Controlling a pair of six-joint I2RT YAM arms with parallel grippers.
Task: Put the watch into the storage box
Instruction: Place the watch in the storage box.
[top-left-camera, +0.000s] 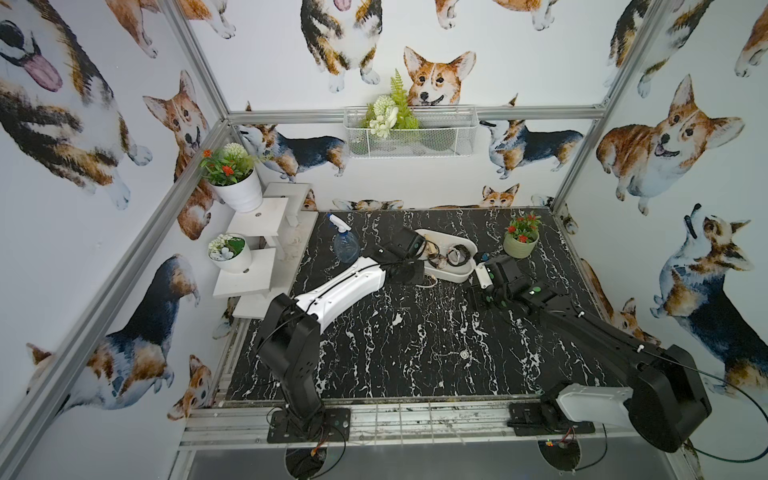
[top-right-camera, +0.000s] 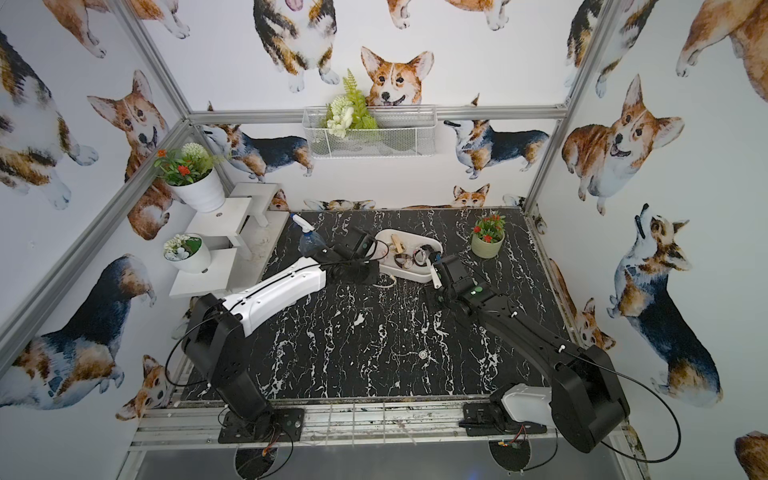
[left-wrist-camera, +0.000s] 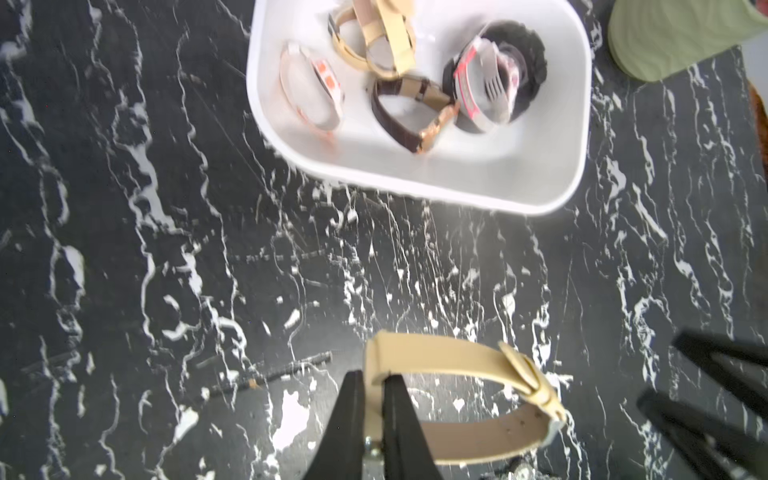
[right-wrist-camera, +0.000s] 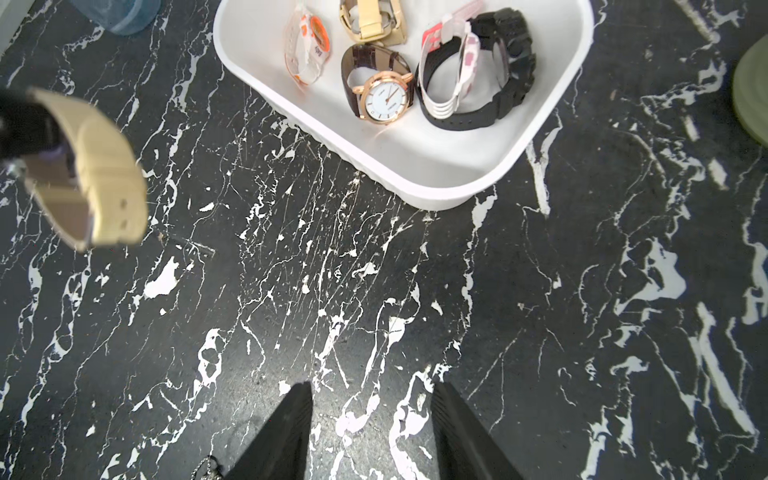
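The bare near part of the storage box's bottom is outward of my left gripper, so that gripper should next move the watch's strap outward over the box's near rim and down to let it go.
My left gripper (left-wrist-camera: 374, 380) is shut on the strap of a beige watch (left-wrist-camera: 457, 357), whose loop sticks out past the fingertips. In the right wrist view the beige watch (right-wrist-camera: 99, 166) looks lifted off the table, beside the storage box. In both top views only a bit of its strap (top-left-camera: 429, 284) (top-right-camera: 386, 283) shows under the left wrist. The white storage box (top-left-camera: 451, 275) (top-right-camera: 409, 276) (left-wrist-camera: 415, 183) (right-wrist-camera: 415, 183) holds several other watches. My right gripper (right-wrist-camera: 372, 390) (left-wrist-camera: 658, 370) is open and empty, low over the table at the box's right end.
A blue spray bottle (top-left-camera: 345, 243) stands left of the box and a green flower pot (top-left-camera: 520, 241) stands to its right. White stepped shelves (top-left-camera: 257, 249) with potted plants fill the far left corner. A wire basket (top-left-camera: 411, 133) hangs on the back wall.
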